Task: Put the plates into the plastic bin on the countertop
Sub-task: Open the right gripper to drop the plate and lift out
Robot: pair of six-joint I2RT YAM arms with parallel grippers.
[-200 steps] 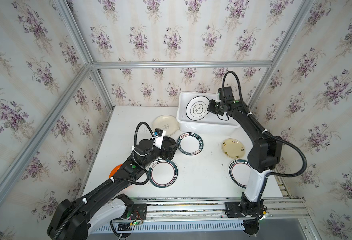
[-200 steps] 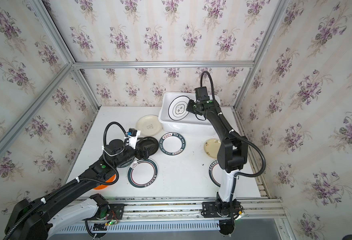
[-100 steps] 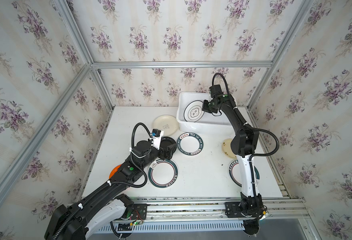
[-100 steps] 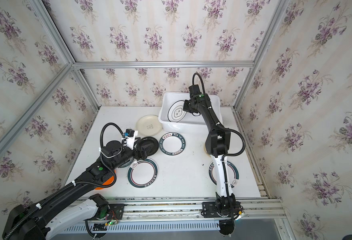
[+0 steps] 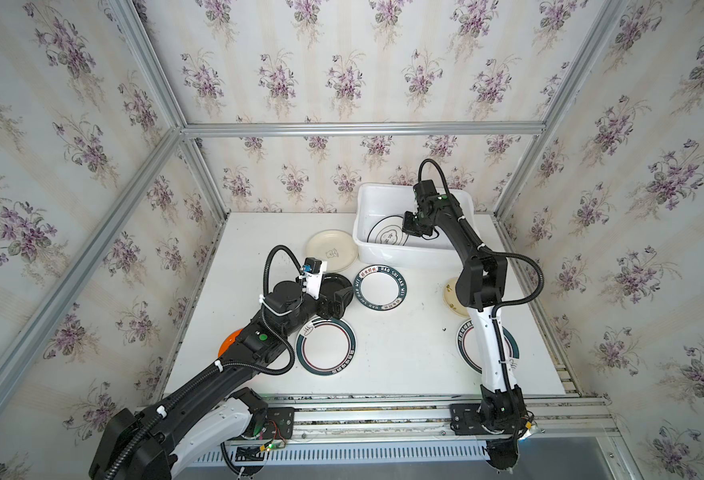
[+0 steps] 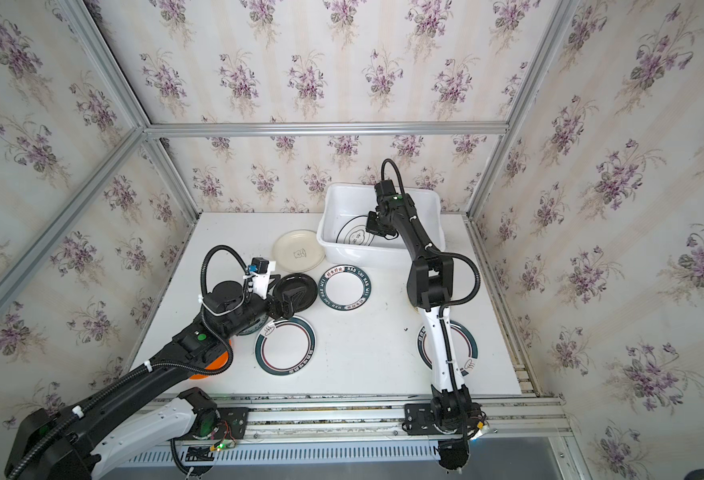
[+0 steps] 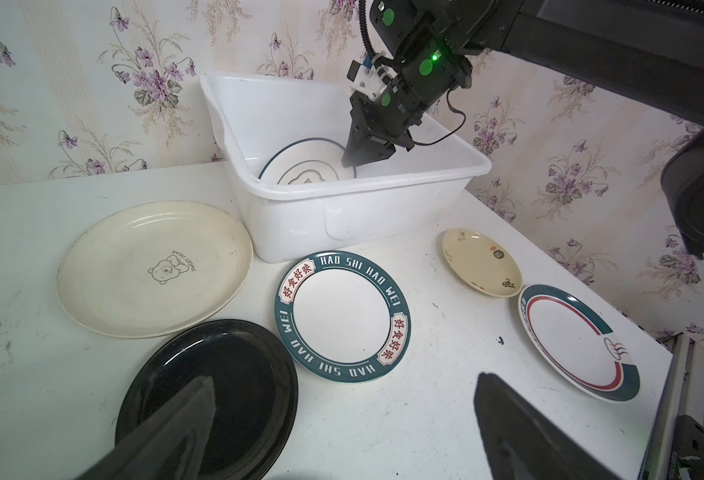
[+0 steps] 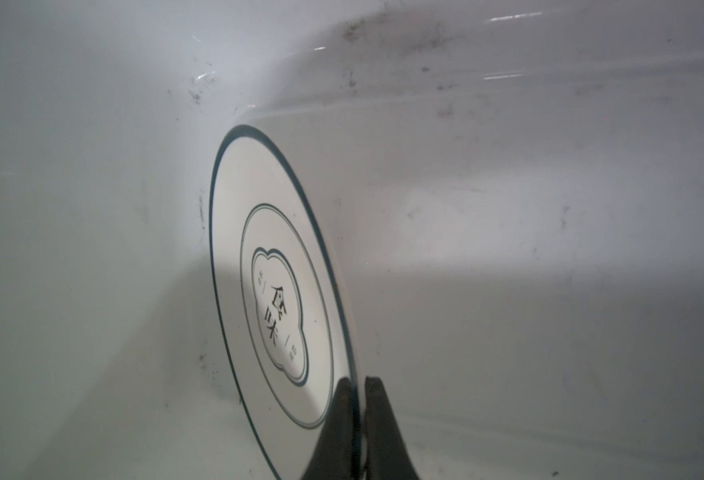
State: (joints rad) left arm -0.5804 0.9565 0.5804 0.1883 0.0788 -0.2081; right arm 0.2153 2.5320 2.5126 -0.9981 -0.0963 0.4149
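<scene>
The white plate still leans steeply on edge, so my right gripper will next move down toward the bin's bottom below it and release the plate's rim there.
My right gripper [image 8: 360, 384] is shut on the rim of a white plate with dark rings [image 8: 275, 291]. It holds the plate tilted on edge down inside the plastic bin [image 5: 383, 189], near the bin's left wall. My left gripper [image 7: 344, 378] stands open with nothing in it, high above the countertop [image 5: 404, 353]. The cream plate [image 7: 150, 270] lies beside the bin.
A pale yellow plate [image 7: 481, 262] and a teal-ringed plate [image 7: 574, 340] lie under the right arm. Another teal-ringed plate [image 5: 325, 345] and an orange plate [image 5: 227, 345] lie by the left arm. Aluminium rails edge the countertop.
My right gripper has lowered the ringed plate deeper into the bin. The left arm has hardly shifted.
</scene>
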